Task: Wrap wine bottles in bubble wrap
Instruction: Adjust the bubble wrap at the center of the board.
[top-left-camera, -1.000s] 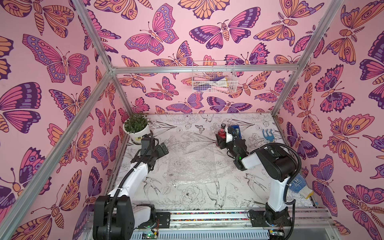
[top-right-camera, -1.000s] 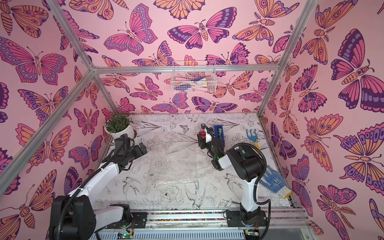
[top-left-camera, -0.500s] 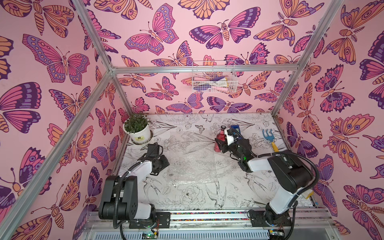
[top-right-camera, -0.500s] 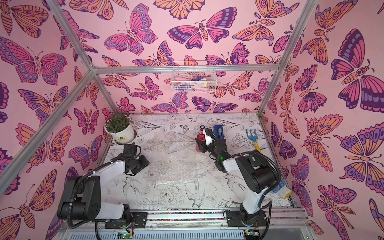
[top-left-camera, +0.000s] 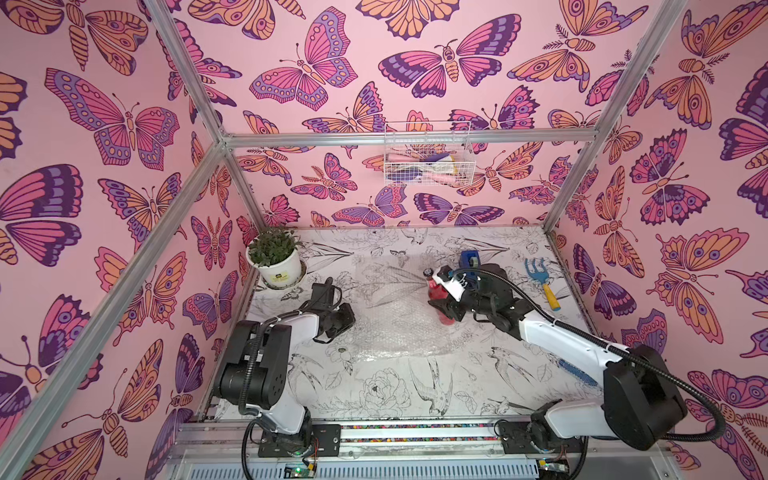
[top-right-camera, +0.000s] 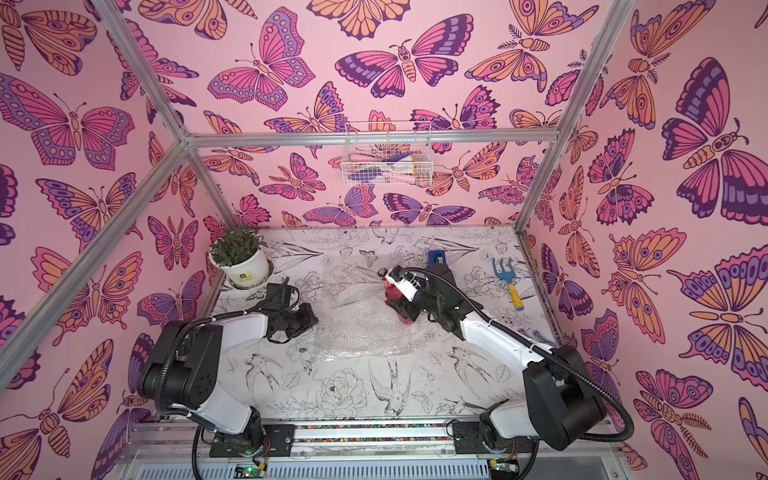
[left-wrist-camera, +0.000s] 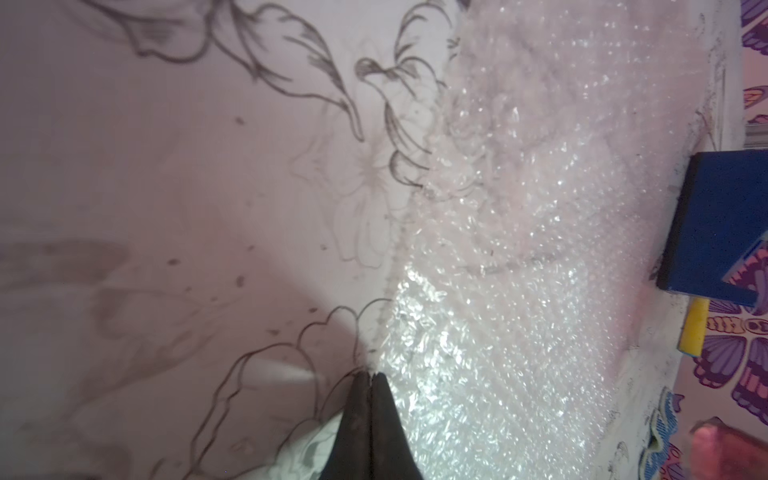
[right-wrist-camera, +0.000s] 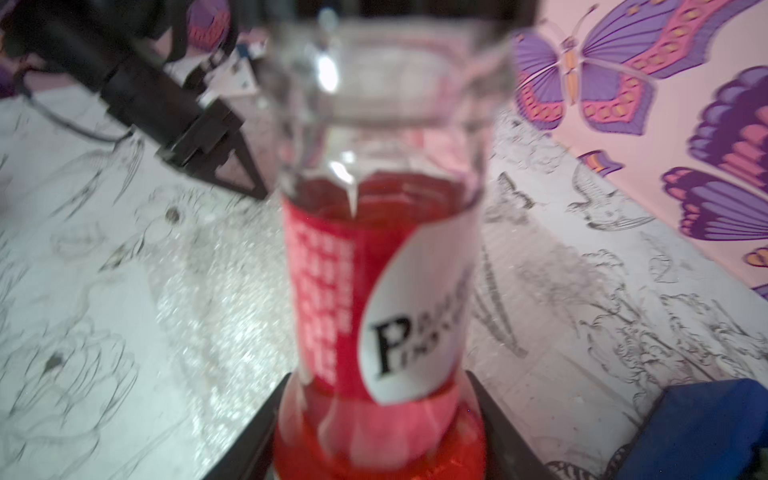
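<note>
Next, my right gripper moves back and down, turns the bottle (top-left-camera: 437, 291) to lie along the bubble wrap's near edge (top-left-camera: 404, 344) and releases it, since that part lies empty.
The bubble wrap (top-left-camera: 390, 307) (top-right-camera: 353, 307) lies flat on the table's middle. The wine bottle (top-left-camera: 437, 291) (top-right-camera: 391, 291), clear glass with red liquid, a dark cap and a white label, is tilted at the sheet's right side. My right gripper (top-left-camera: 446, 309) (top-right-camera: 405, 309) is shut on its lower body; in the right wrist view the bottle (right-wrist-camera: 374, 270) fills the space between the fingers of the gripper (right-wrist-camera: 380, 436). My left gripper (top-left-camera: 347, 320) (top-right-camera: 309, 320) sits low at the wrap's left edge. In the left wrist view its jaws (left-wrist-camera: 371, 376) are shut, pinching the edge of the wrap (left-wrist-camera: 519, 249).
A potted plant (top-left-camera: 274, 257) stands at the back left. A blue tape dispenser (top-left-camera: 469, 259) sits behind the bottle, and a blue hand rake (top-left-camera: 540, 282) with a yellow handle lies at the right. A wire basket (top-left-camera: 428, 158) hangs on the back wall.
My left arm came down to the wrap's left edge and its jaws went from open to shut. The right gripper moved the bottle slightly nearer and higher over the wrap.
</note>
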